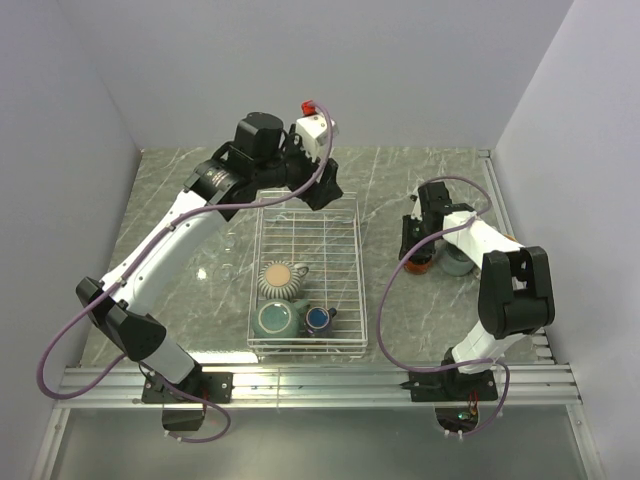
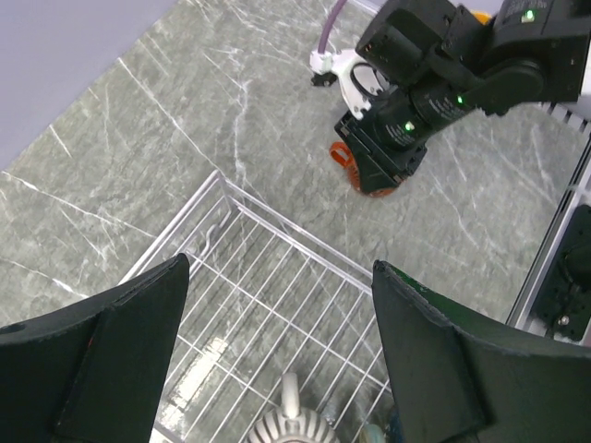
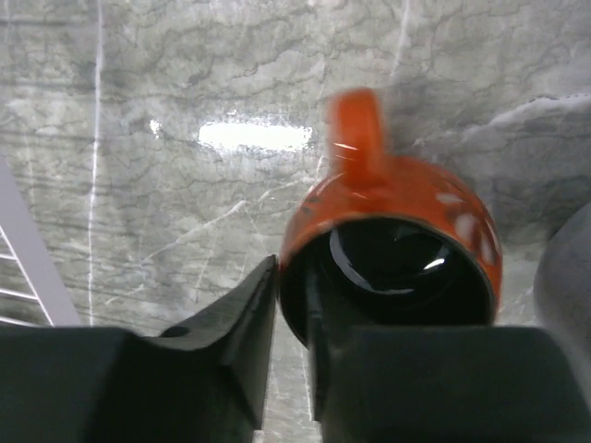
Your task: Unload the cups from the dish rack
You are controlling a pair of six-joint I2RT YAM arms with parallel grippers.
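Observation:
I should draw my left gripper back next, lower it over the handle and close there, because the ribbed cup's handle [image 1: 302, 270] [image 2: 291, 394] is below my left gripper and nearer my base.
The white wire dish rack [image 1: 258, 262] lies mid-table. In its near half sit a ribbed beige cup [image 1: 281, 279], a grey-teal mug [image 1: 275, 319] and a small dark-blue cup [image 1: 319, 319]. My left gripper [image 1: 318, 192] hangs open and empty above the rack's far end. Its wrist view shows the rack [image 2: 277, 217] and the ribbed cup [image 2: 291, 426] below my left gripper [image 2: 280, 268]. My right gripper [image 3: 294, 277] is shut on the rim of the red-brown mug [image 3: 406, 212] [image 1: 422, 264], one finger inside it, low over the table right of the rack.
A second grey mug [image 1: 458, 262] stands on the table just right of the red-brown mug, and shows at the right wrist view's edge [image 3: 568, 277]. The rack's right side [image 3: 18, 268] lies left of my right gripper. Walls enclose the table on three sides.

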